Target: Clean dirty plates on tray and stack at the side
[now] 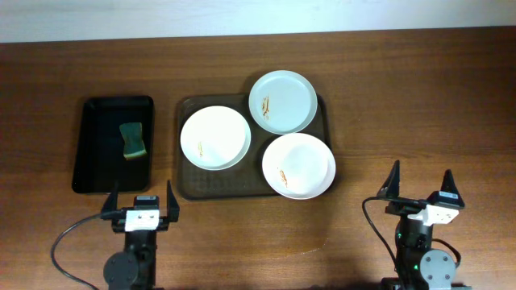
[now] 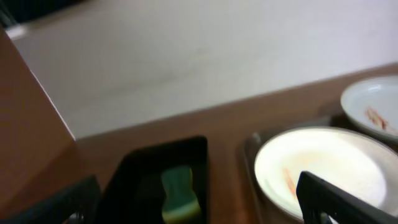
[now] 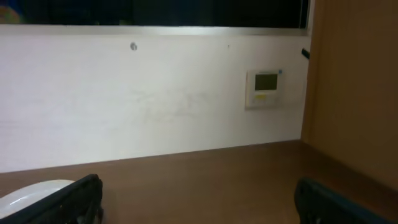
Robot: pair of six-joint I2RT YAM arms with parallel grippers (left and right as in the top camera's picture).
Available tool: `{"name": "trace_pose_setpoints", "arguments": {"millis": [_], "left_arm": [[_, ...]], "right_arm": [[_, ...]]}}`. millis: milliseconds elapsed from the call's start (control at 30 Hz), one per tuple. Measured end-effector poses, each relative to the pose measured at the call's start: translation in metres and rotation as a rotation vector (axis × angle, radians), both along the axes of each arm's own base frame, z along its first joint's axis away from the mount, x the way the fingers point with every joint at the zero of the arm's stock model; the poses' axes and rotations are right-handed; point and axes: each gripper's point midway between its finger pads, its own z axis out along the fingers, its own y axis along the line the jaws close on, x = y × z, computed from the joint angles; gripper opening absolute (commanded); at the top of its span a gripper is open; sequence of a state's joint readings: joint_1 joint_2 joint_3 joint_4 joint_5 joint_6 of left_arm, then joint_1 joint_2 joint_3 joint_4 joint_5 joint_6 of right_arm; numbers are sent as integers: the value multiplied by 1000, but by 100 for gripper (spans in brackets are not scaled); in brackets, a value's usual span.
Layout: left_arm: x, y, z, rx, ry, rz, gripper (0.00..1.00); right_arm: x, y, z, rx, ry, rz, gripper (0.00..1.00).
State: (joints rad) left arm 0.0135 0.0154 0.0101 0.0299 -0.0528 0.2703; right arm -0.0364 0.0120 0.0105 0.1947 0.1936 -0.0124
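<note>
The plates have smears on them, so my left gripper should next move up and outward over the black tray, tip downward and go down onto the sponge's middle point(image 1: 133, 140) point(image 2: 180, 191).
Three round plates lie on the brown tray point(image 1: 193, 187). The left white plate point(image 1: 215, 138) has a small orange smear and also shows in the left wrist view point(image 2: 323, 168). The pale blue-green plate point(image 1: 282, 101) sits at the tray's back and shows in the left wrist view point(image 2: 373, 106). The right white plate point(image 1: 298, 165) overhangs the tray's right rim; the pale blue-green plate's edge shows in the right wrist view point(image 3: 28, 193). My left gripper point(image 1: 140, 199) is open and empty near the front edge, in front of the black tray. My right gripper point(image 1: 421, 184) is open and empty at the front right.
A glossy black tray point(image 1: 90, 149) stands left of the brown tray and holds a green and yellow sponge point(image 1: 132, 140), also seen in the left wrist view point(image 2: 180, 196). A wall runs behind the table.
</note>
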Motion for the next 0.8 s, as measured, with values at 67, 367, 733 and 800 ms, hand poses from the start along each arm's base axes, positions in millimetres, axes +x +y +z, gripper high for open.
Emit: {"name": "trace_pose_setpoints", "arguments": {"millis": [67,367,733,800], "left_arm": [[-3,1,33,2,-131,3,99],[4,-4,121,4,15,-21,99],[102,-45,113,-134,959,-254,99],[126,-52,70,-184,1125,-287,99]], "right_arm": [[-1,9,11,-11,-20,54,98],[18,33,122,-15,168,197,98],[86,68,124,126,823,416,98],[118,76,122,138,813,475,99]]}}
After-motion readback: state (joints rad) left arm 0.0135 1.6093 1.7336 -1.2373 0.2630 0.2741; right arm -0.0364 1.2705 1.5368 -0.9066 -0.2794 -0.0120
